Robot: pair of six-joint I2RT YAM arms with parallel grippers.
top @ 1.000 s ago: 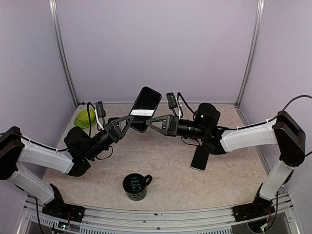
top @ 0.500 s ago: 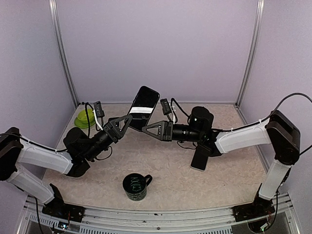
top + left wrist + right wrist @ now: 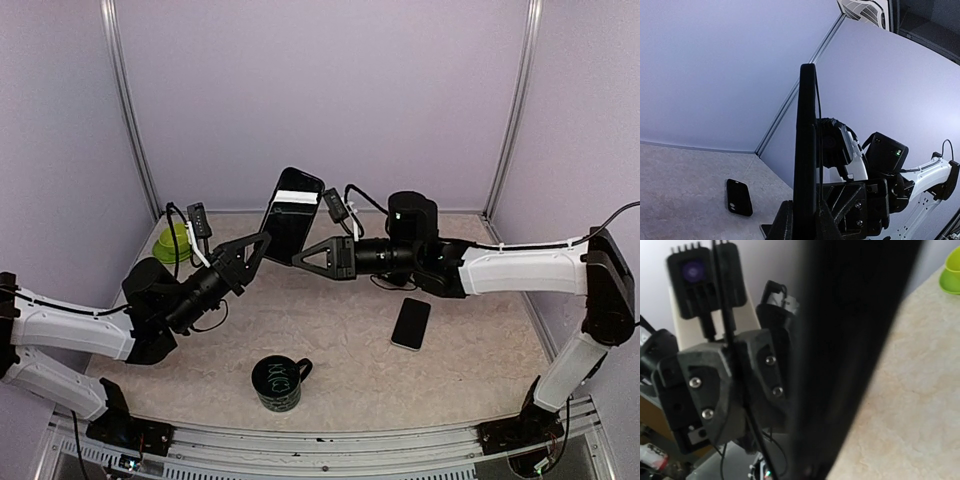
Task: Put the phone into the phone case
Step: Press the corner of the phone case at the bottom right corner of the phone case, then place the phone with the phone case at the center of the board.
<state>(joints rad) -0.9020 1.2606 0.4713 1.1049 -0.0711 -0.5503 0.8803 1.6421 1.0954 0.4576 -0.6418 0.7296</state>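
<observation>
I will next tilt my left gripper downward, lower the black phone [image 3: 293, 210] in it onto the bare tabletop below, outward of the mug, and let the phone go.
The black phone [image 3: 293, 210] is held upright in the air above the middle of the table, with a white strip across its upper part. My left gripper [image 3: 264, 241] is shut on its lower left edge; in the left wrist view [image 3: 805, 210] both fingers clamp the phone [image 3: 806, 150] edge-on. My right gripper [image 3: 298, 258] meets the phone's lower right corner and looks closed on it. In the right wrist view the phone [image 3: 850, 340] fills the middle and hides my fingers. The second black phone lies flat on the table, right of centre, also in the left wrist view [image 3: 738, 196].
A dark mug [image 3: 279, 382] stands near the front middle of the table. A green bowl [image 3: 175, 241] sits at the back left, also in the right wrist view [image 3: 951, 272]. Grey walls and metal posts enclose the table on three sides.
My left gripper and the phone have risen and shifted slightly left. The right arm has moved clear of the second phone on the table, which now lies fully in view.
</observation>
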